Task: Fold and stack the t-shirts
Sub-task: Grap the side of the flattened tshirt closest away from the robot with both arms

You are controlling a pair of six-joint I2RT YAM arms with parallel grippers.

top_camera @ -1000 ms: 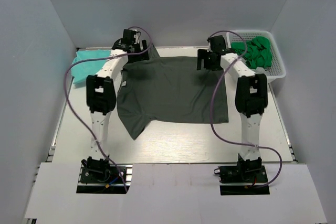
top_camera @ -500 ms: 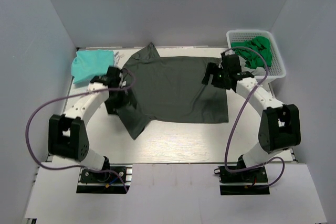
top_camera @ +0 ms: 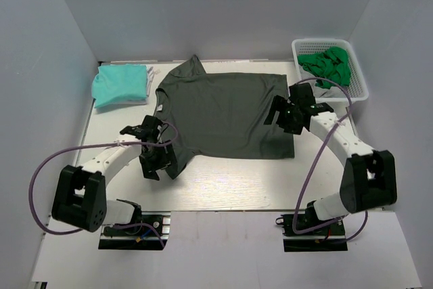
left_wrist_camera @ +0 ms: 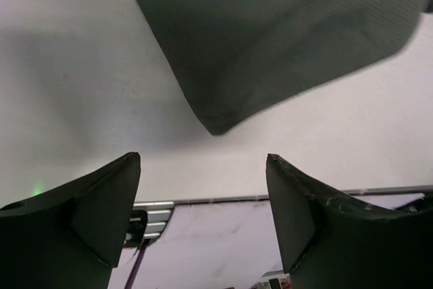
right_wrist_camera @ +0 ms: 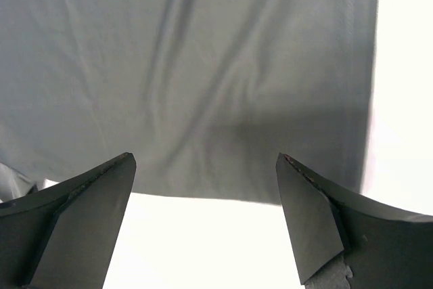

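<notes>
My right gripper moves back and down to the shirt hem's near corner next, because that corner lies nearer my base than its open fingers.
A dark grey-green t-shirt (top_camera: 226, 113) lies spread flat in the middle of the table. My left gripper (top_camera: 157, 166) hovers open over its near-left sleeve. In the left wrist view the sleeve tip (left_wrist_camera: 216, 123) lies just beyond the left gripper (left_wrist_camera: 203, 158), with nothing between the fingers. My right gripper (top_camera: 281, 116) stands open over the shirt's right edge. In the right wrist view the cloth (right_wrist_camera: 203, 65) runs under the wide-apart fingers of the right gripper (right_wrist_camera: 204, 158). A folded mint-teal t-shirt (top_camera: 120, 84) rests at the back left. A bright green t-shirt (top_camera: 330, 65) is bunched in a basket.
The white basket (top_camera: 323, 41) stands at the back right corner. Grey walls close in the table (top_camera: 223, 184) on three sides. Purple cables loop out from both arms beside the shirt. A metal rail runs along the table's near edge (left_wrist_camera: 270, 197).
Both arms have swung from the back of the table toward the near side. The left went from the collar end to the near-left sleeve, the right to the shirt's right edge.
</notes>
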